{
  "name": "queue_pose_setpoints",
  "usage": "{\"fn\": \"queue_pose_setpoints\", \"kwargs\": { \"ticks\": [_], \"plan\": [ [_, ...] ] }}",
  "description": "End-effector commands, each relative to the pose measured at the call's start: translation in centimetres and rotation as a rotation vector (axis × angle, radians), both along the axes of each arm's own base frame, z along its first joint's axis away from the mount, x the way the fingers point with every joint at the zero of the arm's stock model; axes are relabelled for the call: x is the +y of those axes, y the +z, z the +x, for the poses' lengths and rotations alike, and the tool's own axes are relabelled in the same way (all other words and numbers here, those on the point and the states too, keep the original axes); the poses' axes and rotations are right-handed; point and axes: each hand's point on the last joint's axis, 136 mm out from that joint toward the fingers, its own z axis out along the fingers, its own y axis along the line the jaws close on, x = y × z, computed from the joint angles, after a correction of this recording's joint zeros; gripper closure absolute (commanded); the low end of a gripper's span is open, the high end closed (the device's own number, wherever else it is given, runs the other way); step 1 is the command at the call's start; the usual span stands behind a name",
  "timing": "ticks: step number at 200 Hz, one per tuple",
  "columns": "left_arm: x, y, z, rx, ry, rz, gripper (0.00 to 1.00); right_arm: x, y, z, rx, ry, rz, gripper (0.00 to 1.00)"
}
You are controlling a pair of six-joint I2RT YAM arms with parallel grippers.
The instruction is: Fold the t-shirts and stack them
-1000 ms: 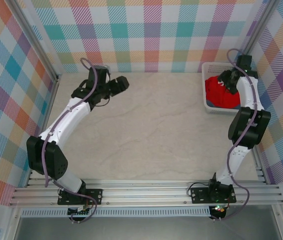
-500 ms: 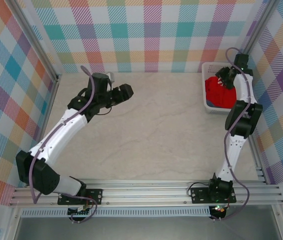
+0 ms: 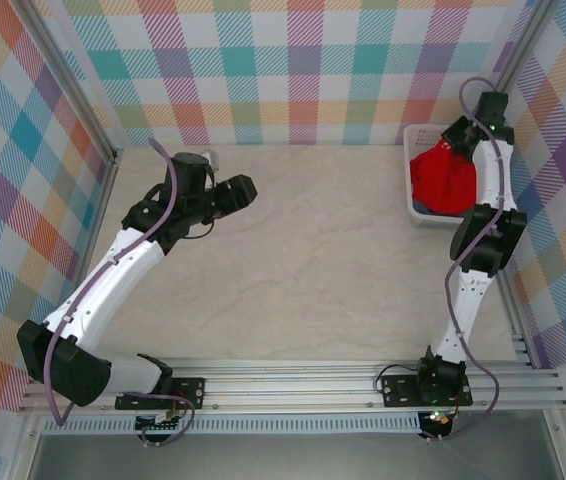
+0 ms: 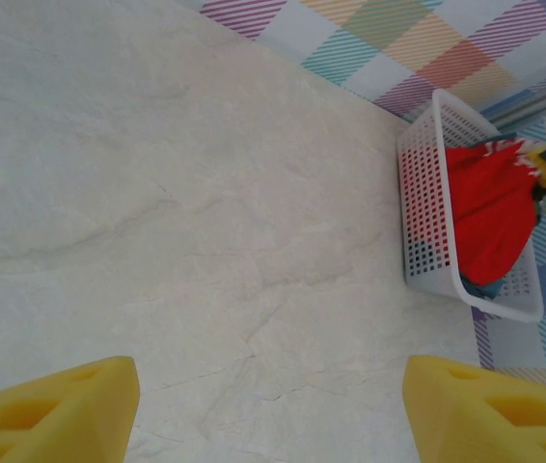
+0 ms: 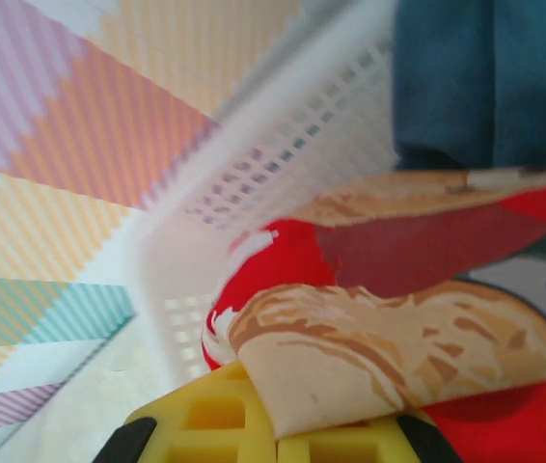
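The red t-shirt point(image 3: 441, 178) rises in my right gripper next, swings back toward the table's middle and comes down for release, since bare marble lies below and back from the gripper.
The red t-shirt point(image 3: 441, 178) with its bear print point(image 5: 379, 338) is bunched in the white lattice basket point(image 3: 411, 212) at the back right. My right gripper point(image 3: 460, 136) is over the basket's far side, and its yellow pads point(image 5: 205, 415) are shut on a fold of the printed cloth. The blue-grey t-shirt point(image 5: 485, 77) lies under the red one inside the basket. My left gripper point(image 3: 247, 188) hovers open over the bare table at the back left. In the left wrist view its pads point(image 4: 56, 410) stand wide apart with nothing between them.
The basket point(image 4: 427, 207) sits against the right checked wall point(image 3: 563, 150) near the back corner. The marbled tabletop point(image 3: 313, 260) stretches between the two arms. Metal rails point(image 3: 293, 385) run along the near edge.
My right gripper has closed on the red t-shirt and shifted toward the basket's far corner, pulling the cloth up. My left gripper rose a little and drew back toward the near edge.
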Motion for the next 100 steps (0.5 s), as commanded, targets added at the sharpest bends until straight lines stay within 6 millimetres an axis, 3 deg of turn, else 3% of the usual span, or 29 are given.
{"fn": "queue_pose_setpoints", "kwargs": {
  "ticks": [1, 25, 52, 66, 82, 100],
  "plan": [
    [0.4, -0.2, -0.3, -0.008, 0.001, 0.036, 0.28, 3.4, 17.3, -2.2, -0.369, 0.059, -0.106, 1.00],
    [0.6, -0.4, 0.1, -0.005, 0.020, 0.050, 0.28, 8.9, 27.7, -5.7, -0.605, 0.171, -0.114, 1.00],
    [1.8, -0.6, 0.4, 0.001, 0.076, 0.098, 0.28, 16.1, 36.1, -10.2, -0.813, 0.337, -0.092, 1.00],
    [3.1, -0.4, 0.4, 0.002, 0.126, 0.144, 0.28, 19.9, 39.3, -12.7, -0.908, 0.429, -0.079, 1.00],
    [4.6, -0.2, 0.1, -0.001, 0.183, 0.193, 0.28, 23.8, 41.0, -15.1, -0.961, 0.519, -0.054, 1.00],
    [6.2, 0.0, -0.5, 0.001, 0.239, 0.241, 0.26, 28.2, 39.6, -16.1, -0.914, 0.625, 0.005, 1.00]
  ]
}}
